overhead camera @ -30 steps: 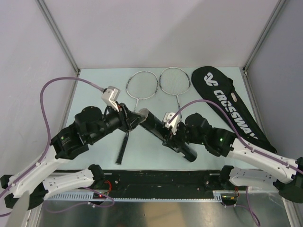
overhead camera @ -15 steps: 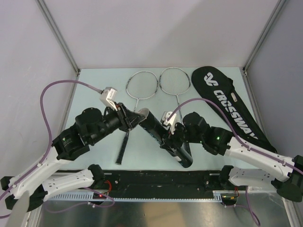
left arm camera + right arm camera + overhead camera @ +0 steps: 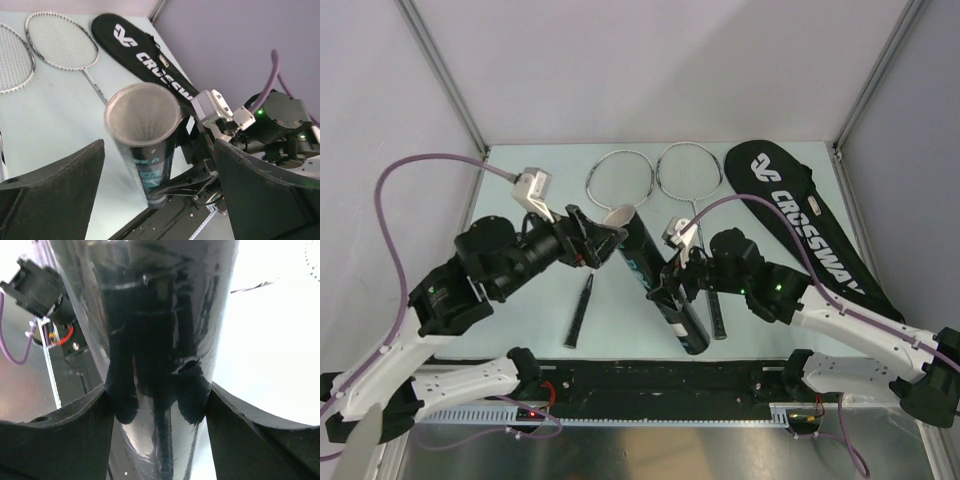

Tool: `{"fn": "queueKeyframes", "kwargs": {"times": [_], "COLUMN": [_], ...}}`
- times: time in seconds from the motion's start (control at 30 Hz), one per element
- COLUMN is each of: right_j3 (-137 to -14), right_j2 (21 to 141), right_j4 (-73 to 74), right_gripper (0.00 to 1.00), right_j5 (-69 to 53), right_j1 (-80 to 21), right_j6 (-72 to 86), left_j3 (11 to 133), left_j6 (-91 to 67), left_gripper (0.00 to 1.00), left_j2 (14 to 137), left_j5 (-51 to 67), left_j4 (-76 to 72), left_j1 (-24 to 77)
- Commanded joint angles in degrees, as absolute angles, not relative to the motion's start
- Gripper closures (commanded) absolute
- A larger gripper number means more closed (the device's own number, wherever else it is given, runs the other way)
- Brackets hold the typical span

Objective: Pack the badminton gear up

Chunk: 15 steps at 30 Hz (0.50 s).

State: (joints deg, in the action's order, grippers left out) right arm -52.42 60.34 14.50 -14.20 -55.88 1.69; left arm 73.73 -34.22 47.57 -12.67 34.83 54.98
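Note:
The right gripper leaves room at the tube's upper part (image 3: pixel 639 244) (image 3: pixel 151 156). My left gripper should move across to its right in the top view and close around it.
The black tube (image 3: pixel 655 280) is tilted, its open mouth up and toward the back left, and my right gripper (image 3: pixel 667 290) is shut on its middle. In the right wrist view the glossy tube (image 3: pixel 160 330) fills the gap between the fingers (image 3: pixel 55 440). My left gripper (image 3: pixel 603 240) stands open just left of the mouth, holding nothing. From the left wrist the tube's mouth (image 3: pixel 142 116) lies ahead of the wide-apart left gripper (image 3: pixel 157 200). Two silver rackets (image 3: pixel 620 180) (image 3: pixel 690 168) lie at the back. The black CROSSWAY bag (image 3: pixel 810 225) lies at the right.
One racket's black handle (image 3: pixel 580 310) lies on the table below the left gripper, the other's (image 3: pixel 715 315) beside the tube's lower end. A black rail (image 3: pixel 670 380) runs along the near edge. Purple cables (image 3: pixel 410 175) loop above each arm. Grey walls close in three sides.
My left gripper has opened and drawn back up and to the left from the tube's mouth. The right gripper has swung the tube steeper, its lower end nearer the front edge.

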Motion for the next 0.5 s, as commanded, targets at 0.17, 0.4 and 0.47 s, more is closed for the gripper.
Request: {"fn": "queueKeyframes", "kwargs": {"times": [0.17,0.4,0.47], "right_j3": [-56.3,-56.3,-56.3], "right_j2": [57.8,58.7,59.1], "right_j4": [1.8,-6.0,-8.0], "right_gripper": [0.82,0.79,0.79], "right_j5": [-13.7,-17.9,-19.1], "right_j1": [-54.0,-54.7,-55.1], "right_j6": [11.0,16.1,17.5], "left_j3": [80.2,73.8,72.1], "left_j6": [-27.0,-27.5,-27.5], "left_gripper": [0.00,0.01,0.02], "left_j2": [46.7,47.2,47.6], "left_j5": [-13.1,-6.8,-4.6], "left_j4": [38.0,31.6,28.4], "left_j1": [55.2,55.2,55.1]}}
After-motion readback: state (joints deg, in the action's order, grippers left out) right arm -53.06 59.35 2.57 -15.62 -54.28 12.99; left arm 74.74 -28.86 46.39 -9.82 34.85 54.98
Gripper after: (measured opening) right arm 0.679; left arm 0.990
